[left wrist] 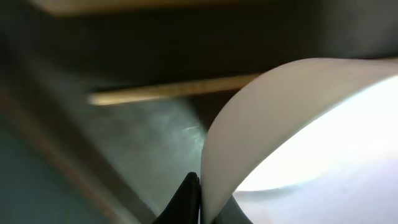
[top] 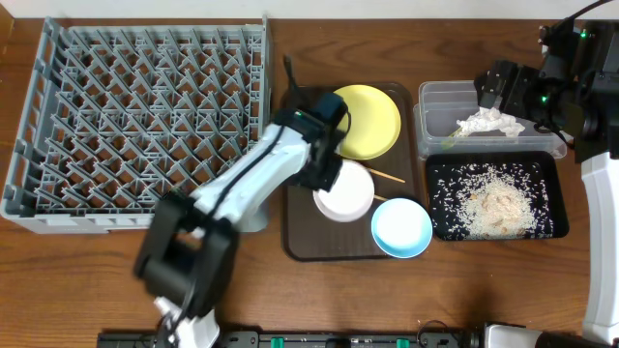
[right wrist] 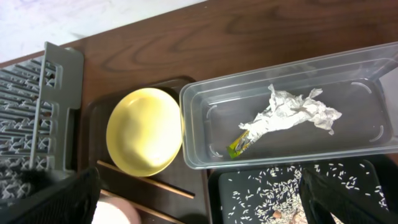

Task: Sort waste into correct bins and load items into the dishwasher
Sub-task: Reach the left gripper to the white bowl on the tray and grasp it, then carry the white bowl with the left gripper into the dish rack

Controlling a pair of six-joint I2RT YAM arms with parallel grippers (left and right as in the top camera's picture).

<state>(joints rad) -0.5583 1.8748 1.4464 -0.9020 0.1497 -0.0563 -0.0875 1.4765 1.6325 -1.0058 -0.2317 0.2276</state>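
My left gripper should lift over the rack's empty tray-side slots, which lie to its left in the overhead view, then lower and release the bowl.
My left gripper is shut on the rim of the white bowl, which is held up above the brown serving tray. In the left wrist view the bowl's wall is pinched between the dark fingers. A yellow plate, a light blue bowl and chopsticks share that tray. My right gripper hangs open above the clear tub, which holds the napkin and the green-yellow wrapper. Rice lies in the black tray.
The grey dish rack fills the left side of the table, right beside the brown tray. My left arm stretches from the front edge across the rack's near right corner. The tub stands right behind the black tray at the right.
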